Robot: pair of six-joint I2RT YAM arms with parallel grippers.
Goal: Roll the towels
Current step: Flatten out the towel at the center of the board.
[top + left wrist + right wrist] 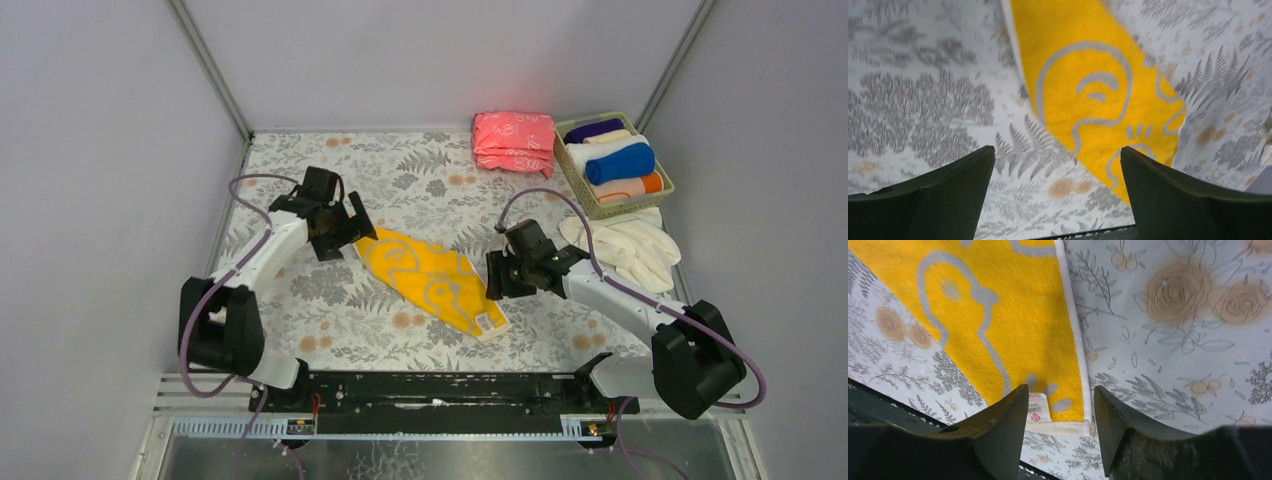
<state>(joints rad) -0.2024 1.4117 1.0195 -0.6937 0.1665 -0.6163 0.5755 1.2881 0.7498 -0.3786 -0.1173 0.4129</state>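
Note:
I should bring my right gripper's open fingers down and back onto the yellow towel's near hemmed corner [506, 322] [1087, 421], because that corner lies flat below the gripper and nearer the base.
A yellow towel [430, 280] with grey print lies spread flat and slanted on the table's middle. My left gripper [347, 238] hovers open over its far left end; in the left wrist view the towel [1098, 90] shows between and beyond the wide fingers, with my gripper [1058, 150] holding nothing. My right gripper [494, 278] is open above the near right corner. In the right wrist view the towel [1013, 320] and its label [1037, 409] lie flat under my gripper [1060, 390], its jaws apart. Cream-white towels [625, 245] lie at the right.
A green basket [580, 185] at the back right holds rolled cloths, among them a blue roll [620, 163] and an orange roll [630, 188]. A folded pink stack [513, 142] sits beside it. Grey walls close in the floral table [330, 300] on three sides.

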